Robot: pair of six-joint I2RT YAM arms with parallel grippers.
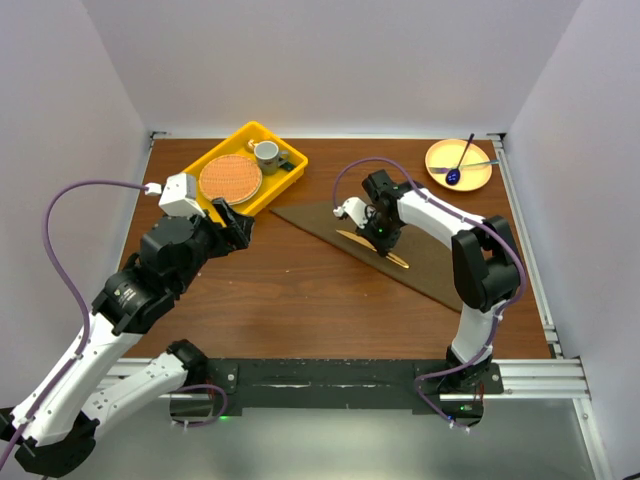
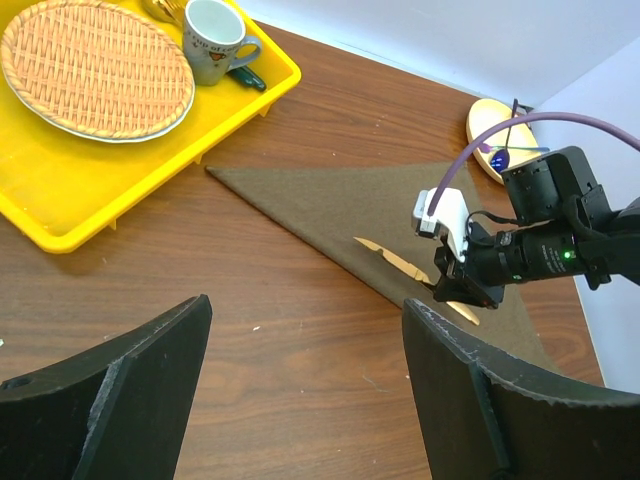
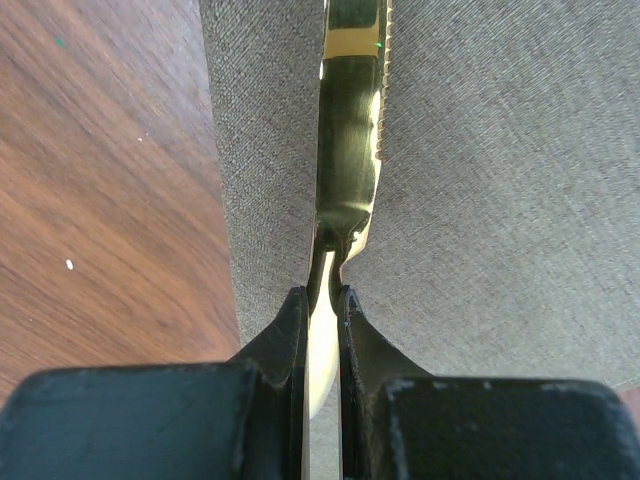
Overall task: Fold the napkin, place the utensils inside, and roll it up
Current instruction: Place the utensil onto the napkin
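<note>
I should lower my right gripper a little onto the part of the napkin along its front edge [image 3: 275, 205] and let go of the gold knife [image 3: 350, 130], because the knife's blade already runs beside that edge.
The olive-brown napkin [image 1: 430, 272] lies flat on the table, folded to a long triangle; it also shows in the left wrist view [image 2: 330, 200] and the right wrist view [image 3: 500, 200]. My right gripper [image 1: 381, 243] [image 3: 322, 295] is shut on a gold knife [image 3: 350, 130] with a serrated edge, held flat low over the napkin near its front edge. The knife's ends stick out on both sides of the fingers [image 1: 354, 238] [image 2: 385, 256]. My left gripper [image 1: 232, 222] [image 2: 305, 305] is open and empty above bare wood, left of the napkin.
A yellow tray [image 1: 290, 172] at the back left holds a round orange woven mat [image 1: 230, 178] and a cup [image 1: 266, 153]; a bit of gold metal [image 2: 163, 8] shows beside the cup. A yellow plate [image 1: 435, 155] at the back right holds a dark blue spoon [image 1: 463, 158].
</note>
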